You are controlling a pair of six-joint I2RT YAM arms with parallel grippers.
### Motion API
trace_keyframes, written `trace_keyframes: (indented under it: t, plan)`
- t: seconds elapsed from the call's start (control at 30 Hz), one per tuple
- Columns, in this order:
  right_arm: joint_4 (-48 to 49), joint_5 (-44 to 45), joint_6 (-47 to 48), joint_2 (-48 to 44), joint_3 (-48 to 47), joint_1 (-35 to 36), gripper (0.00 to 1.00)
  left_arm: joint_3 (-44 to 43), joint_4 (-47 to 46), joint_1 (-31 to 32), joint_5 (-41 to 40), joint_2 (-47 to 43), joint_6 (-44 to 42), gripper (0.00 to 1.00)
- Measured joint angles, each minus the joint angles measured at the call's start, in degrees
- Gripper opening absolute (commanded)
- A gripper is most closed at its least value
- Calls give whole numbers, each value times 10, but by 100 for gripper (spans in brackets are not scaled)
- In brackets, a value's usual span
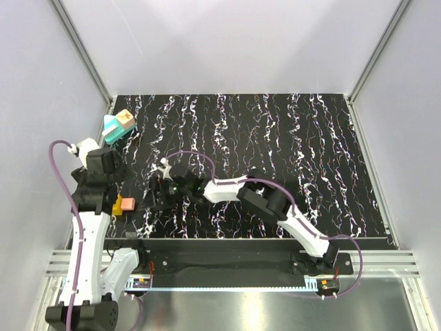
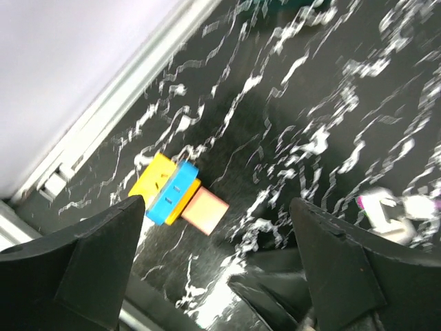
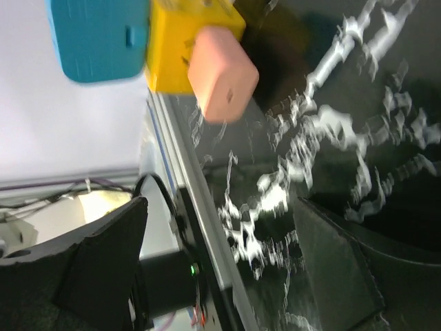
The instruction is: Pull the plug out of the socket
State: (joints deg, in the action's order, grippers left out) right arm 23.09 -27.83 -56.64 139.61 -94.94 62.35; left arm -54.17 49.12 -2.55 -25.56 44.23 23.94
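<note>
I will lower my open left gripper next onto the bright-blue block (image 2: 172, 193) joined to the yellow one, because that block is below the gap between the gripper's fingers.
The teal socket (image 1: 112, 131) lies at the far left corner of the mat, and the tan plug (image 1: 125, 118) sits on top of it. Neither shows clearly in the wrist views. My left gripper (image 1: 109, 198) hangs well nearer than the socket, by the mat's left edge, open (image 2: 217, 265) with nothing between its fingers. My right gripper (image 1: 153, 196) reaches across to the near left, also open (image 3: 220, 269) and empty. Both point toward a small cluster of blocks rather than the socket.
A yellow block (image 2: 153, 177) joined to a bright-blue block (image 2: 172, 194) and a salmon block (image 2: 204, 210) lies at the mat's near left edge (image 1: 124, 205), between the two grippers. Grey walls and an aluminium rail (image 2: 103, 114) border the left side.
</note>
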Motion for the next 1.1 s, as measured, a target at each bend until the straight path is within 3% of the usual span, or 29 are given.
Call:
trace_keyframes:
  t: [0.23, 0.5, 0.73, 0.9, 1.0, 1.1]
  plan:
    - [-82, 17, 63, -180, 154, -19, 97, 47, 24, -25, -7, 17, 38, 99]
    - [-128, 33, 137, -431, 313, -43, 98, 32, 91, -88, -6, 39, 147, 98]
    - [-134, 14, 151, -504, 429, -42, 99, 32, 90, -101, 7, 66, 133, 92]
    - [-133, -10, 165, -529, 458, -42, 100, 32, 72, -101, 9, 70, 105, 76]
    - [-127, -28, 179, -544, 459, -42, 100, 32, 59, -101, 10, 84, 86, 72]
    - [-118, -42, 196, -563, 465, -44, 100, 32, 38, -102, 9, 108, 52, 75]
